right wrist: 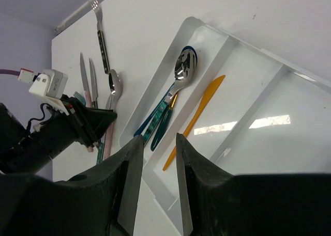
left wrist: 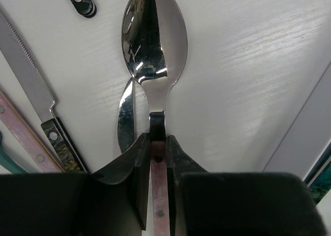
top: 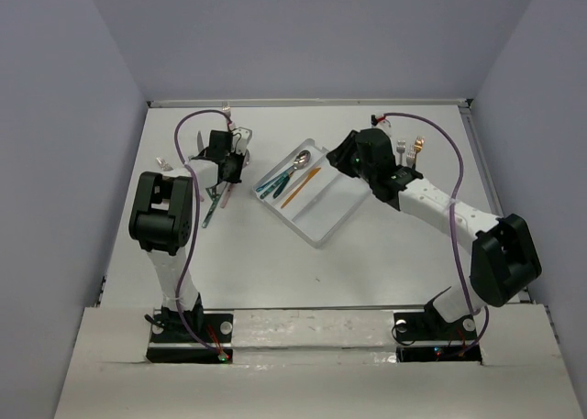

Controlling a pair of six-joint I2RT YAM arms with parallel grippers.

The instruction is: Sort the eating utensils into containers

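My left gripper will next lift the spoon to the tray (top: 326,222). It will then turn and lower the spoon along the tray's outer section, where other spoons lie.
My left gripper (left wrist: 158,138) is shut on the pink handle (left wrist: 159,194) of a silver spoon (left wrist: 154,34), held low over the table among loose utensils. In the top view the left gripper (top: 227,162) is left of the clear three-compartment tray (top: 326,222). The tray (right wrist: 289,143) holds several teal and blue-handled spoons (right wrist: 183,65) in one outer compartment and an orange knife (right wrist: 196,120) in the middle one. My right gripper (right wrist: 159,143) is open and empty above the tray, at its right side in the top view (top: 341,158).
Under my left gripper lie a black-handled knife (left wrist: 31,86), a pink handle (left wrist: 20,138) and another silver blade (left wrist: 125,117). Forks (top: 404,150) lie right of the tray behind the right arm. More utensils lie left of the tray (right wrist: 98,34).
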